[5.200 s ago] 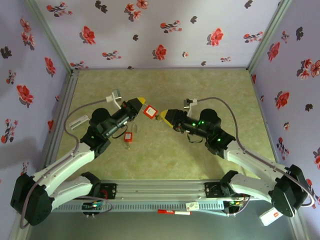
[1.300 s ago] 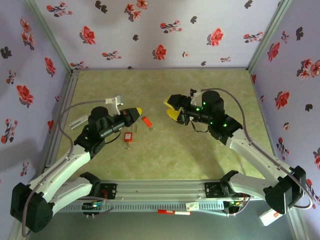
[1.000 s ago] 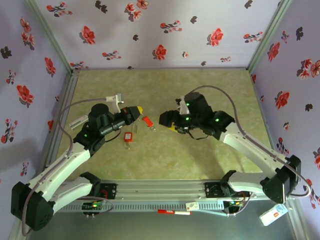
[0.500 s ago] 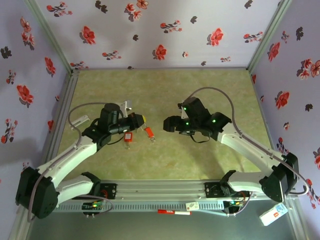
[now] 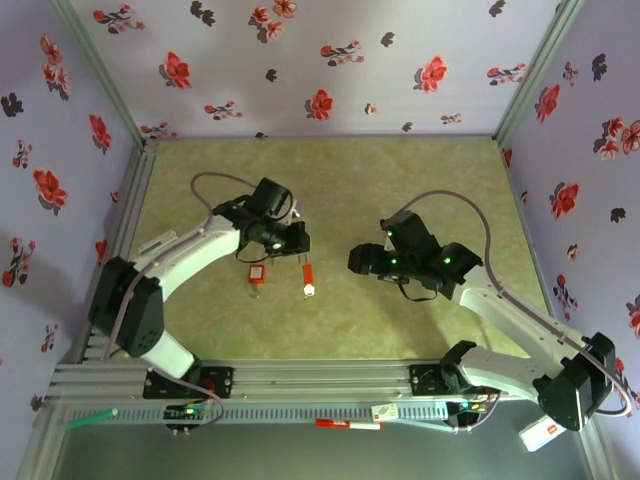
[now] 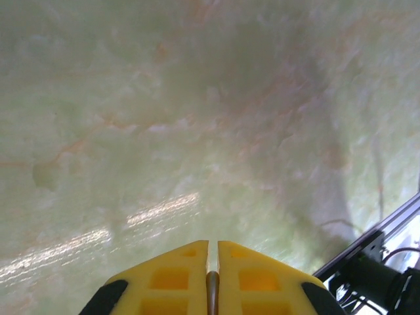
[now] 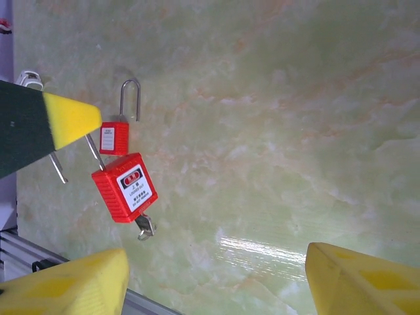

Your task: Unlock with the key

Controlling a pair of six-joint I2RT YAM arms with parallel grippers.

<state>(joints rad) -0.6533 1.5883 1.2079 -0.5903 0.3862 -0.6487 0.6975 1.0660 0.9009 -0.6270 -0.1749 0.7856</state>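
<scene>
My left gripper should next lower the held padlock, still dangling in the air, onto the bare tabletop (image 5: 318, 289) below beside the other padlock and release its shackle.
My left gripper (image 5: 297, 243) is shut on the thin wire shackle of a red padlock (image 5: 307, 271), which hangs below it above the green table. In the right wrist view the left's yellow fingertip (image 7: 72, 118) pinches that shackle, and the padlock (image 7: 125, 186) dangles with its white label facing me. The key (image 7: 146, 227) sticks out of the padlock's underside. In the left wrist view the yellow pads (image 6: 184, 275) press on a thin rod. My right gripper (image 5: 360, 261) is open to the right of the padlock, apart from it, its fingers (image 7: 65, 282) spread wide.
A second, smaller red padlock (image 5: 258, 273) lies flat on the table to the left of the hanging one, also seen at the padlock (image 7: 114, 136) behind it. An aluminium rail (image 5: 320, 375) runs along the near edge. Floral walls close in three sides.
The left arm has swung its elbow up and back, and the padlock now hangs straight down, slightly nearer and to the right. The right gripper has drawn back to the right.
</scene>
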